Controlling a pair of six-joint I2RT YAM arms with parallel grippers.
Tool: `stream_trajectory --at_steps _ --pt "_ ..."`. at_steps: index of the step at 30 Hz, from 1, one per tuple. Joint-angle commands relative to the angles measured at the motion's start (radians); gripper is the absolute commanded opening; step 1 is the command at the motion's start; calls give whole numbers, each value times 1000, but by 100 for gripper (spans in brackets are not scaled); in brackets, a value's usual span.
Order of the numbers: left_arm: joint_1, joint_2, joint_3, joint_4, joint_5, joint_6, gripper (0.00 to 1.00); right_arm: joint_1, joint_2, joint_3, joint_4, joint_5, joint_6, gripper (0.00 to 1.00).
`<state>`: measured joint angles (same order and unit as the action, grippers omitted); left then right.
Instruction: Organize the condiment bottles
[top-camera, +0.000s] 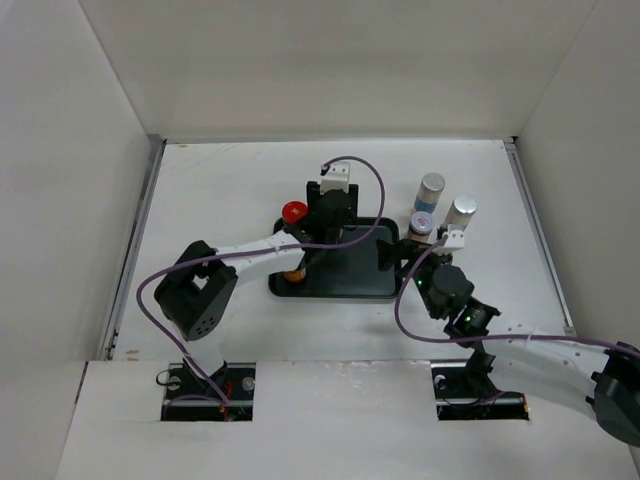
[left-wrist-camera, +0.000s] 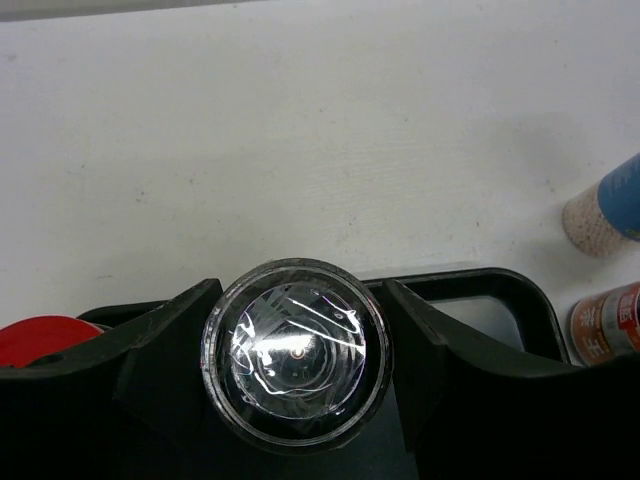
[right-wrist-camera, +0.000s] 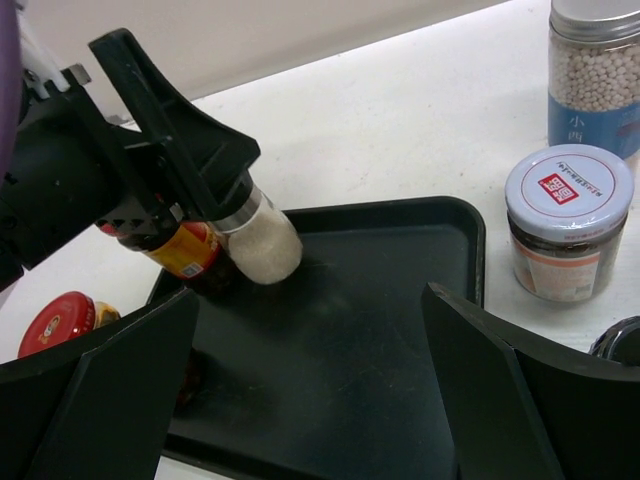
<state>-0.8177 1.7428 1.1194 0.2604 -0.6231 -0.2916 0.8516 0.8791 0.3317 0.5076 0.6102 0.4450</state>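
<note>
My left gripper needs to lower the small jar of white granules next to the dark jar and then let go of it there.
My left gripper (top-camera: 327, 222) is shut on a small jar of white granules (right-wrist-camera: 264, 243), gripping it at its clear-topped cap (left-wrist-camera: 295, 350). The jar is tilted over the far left part of the black tray (top-camera: 345, 285). A dark jar with a yellow and red label (right-wrist-camera: 184, 252) stands just left of it. A red-lidded jar (top-camera: 293, 212) is in the tray's left end. My right gripper (right-wrist-camera: 310, 400) is open and empty over the tray's near right side. A grey-lidded jar (right-wrist-camera: 566, 222) and two tall silver-capped jars (top-camera: 431, 191) (top-camera: 461, 213) stand right of the tray.
White walls close in the table on the left, back and right. The tray's rim (left-wrist-camera: 505, 287) lies just beyond the held jar. A dark round lid (right-wrist-camera: 620, 342) shows at the right edge of the right wrist view.
</note>
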Motion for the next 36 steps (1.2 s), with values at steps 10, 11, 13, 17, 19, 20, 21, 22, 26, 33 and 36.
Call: stream_trajectory --at_steps 10,11,13,17,19,20,21,22,26,33,36 --pt "4 -14 -81 206 -23 -27 51 -19 0 0 45 20 8 100" --pt "4 -12 -85 209 -23 -29 51 -21 -2 0 45 20 9 100" --pt "2 -6 -93 215 -23 -30 51 -23 -2 0 43 20 9 100" --pt "-8 -3 -99 223 -24 -32 68 -21 -5 0 42 20 6 100" --pt "-11 -15 -101 226 -26 -30 79 -21 -3 0 42 20 6 100" --pt "-13 -26 -101 229 -26 -29 85 -21 -2 1 42 20 6 100" --pt "-14 -46 -90 232 -26 -23 91 -20 -2 3 40 26 3 100" --pt "-14 -48 -87 229 -26 -23 92 -19 -2 4 40 28 3 100" --pt "-16 -95 -73 234 -26 -20 98 -16 -14 18 23 49 -6 94" --pt "-36 -227 -84 312 -21 15 100 2 -22 93 -98 77 -11 33" --pt "-45 -276 -121 365 -29 37 99 20 -17 125 -148 109 -34 34"
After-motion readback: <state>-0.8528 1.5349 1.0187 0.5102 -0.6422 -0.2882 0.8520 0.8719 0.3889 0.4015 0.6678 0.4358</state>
